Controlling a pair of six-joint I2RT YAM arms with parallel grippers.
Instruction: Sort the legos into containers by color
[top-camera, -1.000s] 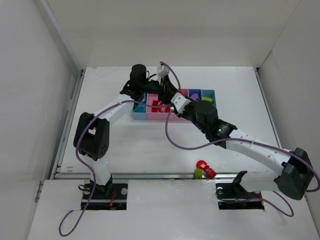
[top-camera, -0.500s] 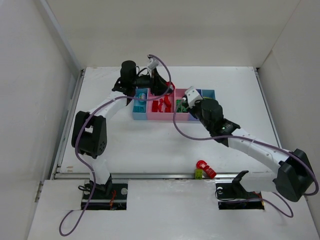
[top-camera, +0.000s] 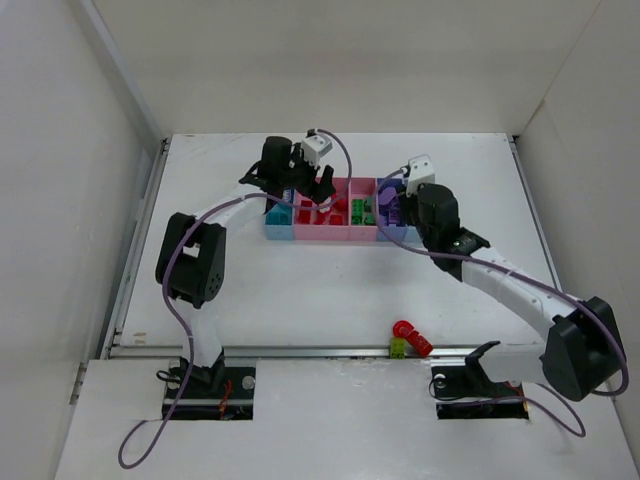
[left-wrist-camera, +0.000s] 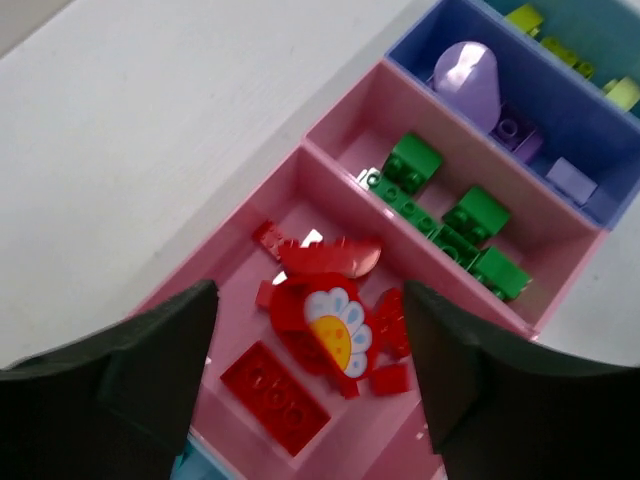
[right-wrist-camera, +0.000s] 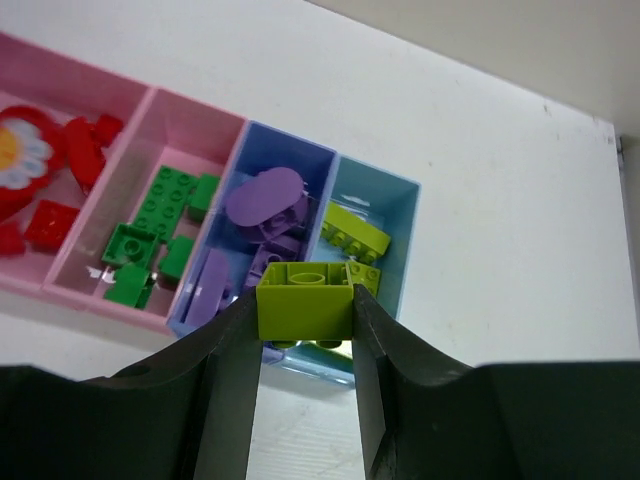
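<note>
I need to move my right gripper outward and to its right in the top view next, to the light blue bin of matching yellow-green bricks below, then lower it and let go.
The containers (top-camera: 330, 237) stand in a row at mid-table. My left gripper (left-wrist-camera: 310, 380) hangs open over the wide pink bin (left-wrist-camera: 310, 195), with nothing between its fingers. Below it lie red legos, among them a red flower piece (left-wrist-camera: 335, 325) and a flat red brick (left-wrist-camera: 275, 395). My right gripper (right-wrist-camera: 305, 320) is shut on a yellow-green brick (right-wrist-camera: 305, 300), above the near end of the right light blue bin (right-wrist-camera: 395, 200), which holds yellow-green bricks (right-wrist-camera: 352, 232). Green legos (right-wrist-camera: 160, 220) fill the small pink bin. Purple legos (right-wrist-camera: 265, 198) fill the purple-blue bin.
A red lego (top-camera: 410, 337) and a small green one (top-camera: 398, 347) lie at the near table edge, right of centre. The left light blue bin (top-camera: 278, 215) holds a teal piece. White walls enclose the table on three sides.
My left gripper came down over the wide pink bin and its jaws opened. My right gripper moved right along the row with the yellow-green brick, from the pink bins to the light blue end.
</note>
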